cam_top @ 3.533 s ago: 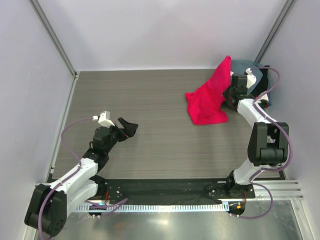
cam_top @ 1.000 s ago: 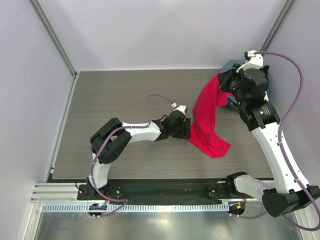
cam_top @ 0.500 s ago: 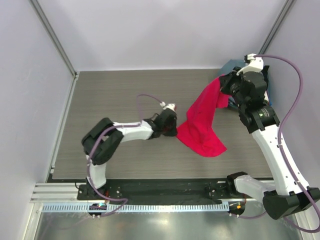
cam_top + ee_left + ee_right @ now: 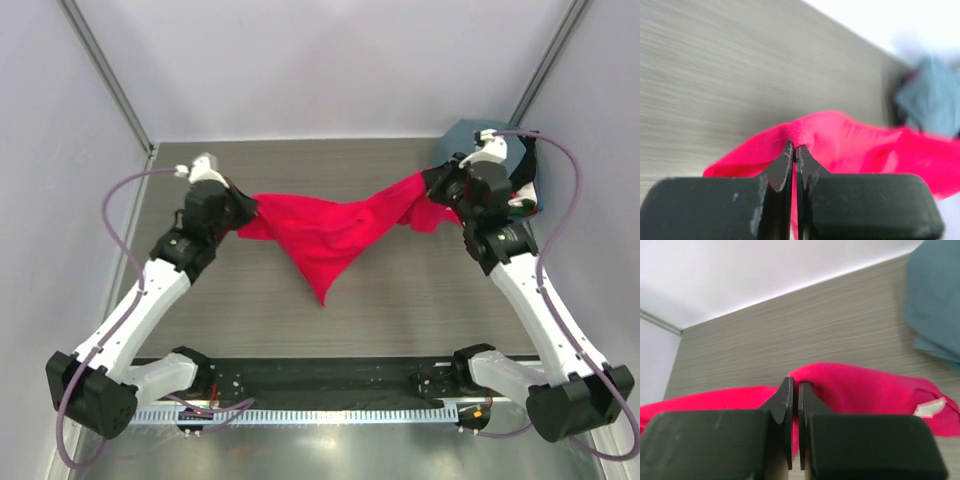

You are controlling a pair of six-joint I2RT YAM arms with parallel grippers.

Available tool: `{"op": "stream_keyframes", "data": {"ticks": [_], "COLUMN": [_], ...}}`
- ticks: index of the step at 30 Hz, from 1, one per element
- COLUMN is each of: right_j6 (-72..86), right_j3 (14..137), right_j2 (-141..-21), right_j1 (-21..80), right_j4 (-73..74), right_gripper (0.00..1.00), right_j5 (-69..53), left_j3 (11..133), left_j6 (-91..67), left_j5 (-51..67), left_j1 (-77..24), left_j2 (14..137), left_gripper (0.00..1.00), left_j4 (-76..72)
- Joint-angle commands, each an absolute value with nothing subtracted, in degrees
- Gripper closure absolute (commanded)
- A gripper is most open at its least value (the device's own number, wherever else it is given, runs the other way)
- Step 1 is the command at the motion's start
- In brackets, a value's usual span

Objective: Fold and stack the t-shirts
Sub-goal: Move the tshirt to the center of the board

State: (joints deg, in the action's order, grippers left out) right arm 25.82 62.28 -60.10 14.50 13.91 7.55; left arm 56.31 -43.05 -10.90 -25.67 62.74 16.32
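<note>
My right gripper will next swing up over the bare far part of the tabletop, which is outward of it and to its left in the top view, and let go of the shirt.
A bright red t-shirt point(image 4: 330, 232) hangs stretched between both arms above the table, sagging to a point in the middle. My left gripper point(image 4: 243, 208) is shut on its left end, and the left wrist view shows red cloth point(image 4: 850, 145) pinched between the tips of my left gripper point(image 4: 794, 149). My right gripper point(image 4: 428, 185) is shut on the right end; red cloth point(image 4: 865, 390) bunches at the tips of my right gripper point(image 4: 793, 385). A slate grey-blue t-shirt point(image 4: 470, 138) lies in the far right corner, partly behind the right arm, also seen as grey-blue t-shirt point(image 4: 935, 305).
Dark and white cloth point(image 4: 528, 190) shows beside the grey-blue shirt at the right wall. The wooden tabletop point(image 4: 300, 310) is bounded by white walls at the back and sides. A black strip and metal rail point(image 4: 330, 385) run along the near edge.
The left gripper closed on the red shirt's edge and pulled it up and left. The shirt now hangs spread between both grippers. The right gripper rose.
</note>
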Motion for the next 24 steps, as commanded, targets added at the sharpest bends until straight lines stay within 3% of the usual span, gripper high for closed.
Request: {"op": "stream_keyframes", "data": {"ticks": [1,7,11,13,14,17,19,24], "right_j6": [33.6,37.3,37.4,36.2,35.9,34.8,34.4,31.8], "right_j3": [63.3,81.5,94.7,97.5,97.4,91.1,83.2,68.2], "right_j2": [-66.6,-80.8,-87.5,-90.2,-90.6,-89.8,-88.4,-81.7], "right_j1": [15.5,17.5,17.3,17.2,17.2,17.1,17.1,17.3], "right_j4": [-2.1,-4.7,4.5,6.8,8.2,9.5,8.4,5.3], "right_gripper": [0.99,0.99,0.99,0.88,0.65,0.18,0.16,0.24], "right_j5": [-1.2,-9.0,-8.0,-8.0,-7.7,-6.7,-7.0,-9.4], "left_j3": [65.7,95.2,114.0,119.3,118.8,112.7,102.3,78.3], "left_j6": [-43.5,-35.3,-31.3,-31.0,-31.0,-31.1,-32.2,-39.5], "left_j5": [-9.8,-8.5,-5.9,-2.8,-1.9,1.7,4.0,21.9], "left_j1": [-17.7,-13.6,-13.6,-13.6,-13.6,-13.6,-13.6,-13.7], "left_j2": [63.7,70.5,73.4,72.3,71.4,66.3,63.6,60.2], "left_gripper": [1.0,1.0,1.0,1.0,1.0,1.0,1.0,1.0], "left_j4": [23.1,39.3,50.6,51.7,51.2,47.3,44.4,33.4]}}
